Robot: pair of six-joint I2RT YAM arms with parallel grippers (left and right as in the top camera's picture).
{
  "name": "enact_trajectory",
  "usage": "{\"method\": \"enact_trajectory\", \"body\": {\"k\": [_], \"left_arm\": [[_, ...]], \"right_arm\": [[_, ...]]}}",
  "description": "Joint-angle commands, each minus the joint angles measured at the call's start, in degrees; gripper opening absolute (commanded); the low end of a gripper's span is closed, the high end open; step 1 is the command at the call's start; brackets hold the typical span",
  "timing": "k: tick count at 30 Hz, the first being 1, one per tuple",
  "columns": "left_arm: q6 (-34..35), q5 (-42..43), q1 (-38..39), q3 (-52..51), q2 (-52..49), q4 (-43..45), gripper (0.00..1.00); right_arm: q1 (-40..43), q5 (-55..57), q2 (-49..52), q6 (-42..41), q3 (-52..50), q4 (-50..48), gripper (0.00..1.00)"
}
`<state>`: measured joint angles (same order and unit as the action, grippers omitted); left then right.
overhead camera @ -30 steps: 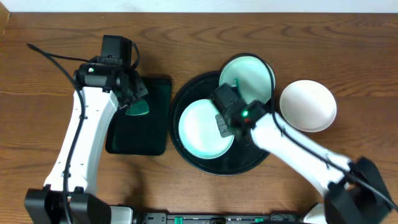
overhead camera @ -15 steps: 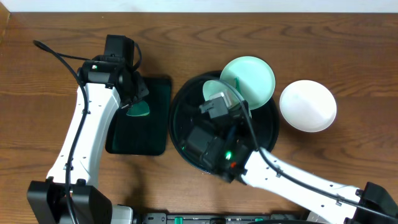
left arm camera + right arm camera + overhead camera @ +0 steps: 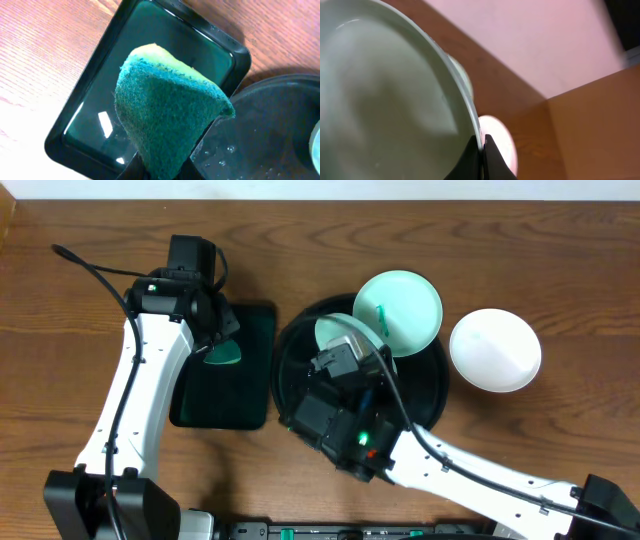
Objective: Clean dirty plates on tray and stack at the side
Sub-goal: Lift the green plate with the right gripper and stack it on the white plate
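Observation:
My right gripper should carry the tilted mint plate over the white plate [image 3: 495,350], level it, lower and release, as that white one lies alone beside the round tray [image 3: 432,392].
My right gripper [image 3: 350,348] is shut on the rim of a pale mint-green plate [image 3: 334,330], held tilted up above the round black tray [image 3: 432,392]. In the right wrist view the fingers [image 3: 481,150] pinch that plate's edge [image 3: 385,100]. A second mint plate [image 3: 400,305] with a teal smear lies on the tray's back right rim. The white plate [image 3: 495,350] sits on the table to the tray's right. My left gripper [image 3: 218,345] is shut on a green sponge [image 3: 170,110], held over the rectangular black tray [image 3: 55,145].
The rectangular black tray [image 3: 222,410] lies just left of the round tray, nearly touching it. Water drops show on the round tray [image 3: 270,130]. My right arm crosses the round tray's front half. Bare wooden table lies on all sides.
My right gripper has lifted the mint plate off the round tray and tilted it up, and the arm has swung over the tray's front. The left arm has hardly moved.

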<state>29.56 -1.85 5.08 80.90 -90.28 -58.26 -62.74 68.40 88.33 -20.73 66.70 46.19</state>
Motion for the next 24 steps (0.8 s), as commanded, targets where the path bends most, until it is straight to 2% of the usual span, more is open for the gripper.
{"method": "enact_trajectory", "body": {"k": [1,4,5,9,15,19,21,22,24], "left_arm": [[1.4,-0.3,-0.2,-0.5,-0.3,0.3,0.07],[1.6,-0.3,-0.2,-0.5,-0.3,0.4,0.07],[3.4,-0.3,-0.2,-0.5,-0.3,0.7,0.07],[4.8,-0.3,-0.2,-0.5,-0.3,1.4,0.07],[4.8,-0.7,-0.2,-0.5,-0.3,1.8,0.08],[4.8,-0.7,-0.2,-0.5,-0.3,1.7,0.07],[4.8,-0.7,-0.2,-0.5,-0.3,1.7,0.07],[4.8,-0.7,-0.2,-0.5,-0.3,1.7,0.07],[4.8,-0.7,-0.2,-0.5,-0.3,1.8,0.07]], "right_arm": [[3.2,-5.6,-1.2,-0.6,0.9,-0.3,0.01],[4.9,-10.6,-1.4,-0.1,1.0,-0.1,0.01],[7.1,-20.3,-1.6,1.1,1.5,0.0,0.01],[15.0,-44.4,-2.4,1.1,3.6,1.0,0.01],[31.9,-68.0,-5.1,1.0,7.0,1.4,0.01],[49.1,-77.3,-6.7,-1.6,7.6,3.6,0.01],[56.4,-79.3,-6.6,-1.6,7.5,4.9,0.01],[63.5,-79.4,-6.2,-1.5,7.5,6.4,0.01],[69.7,-78.9,-5.6,-1.4,7.1,7.4,0.01]]}}
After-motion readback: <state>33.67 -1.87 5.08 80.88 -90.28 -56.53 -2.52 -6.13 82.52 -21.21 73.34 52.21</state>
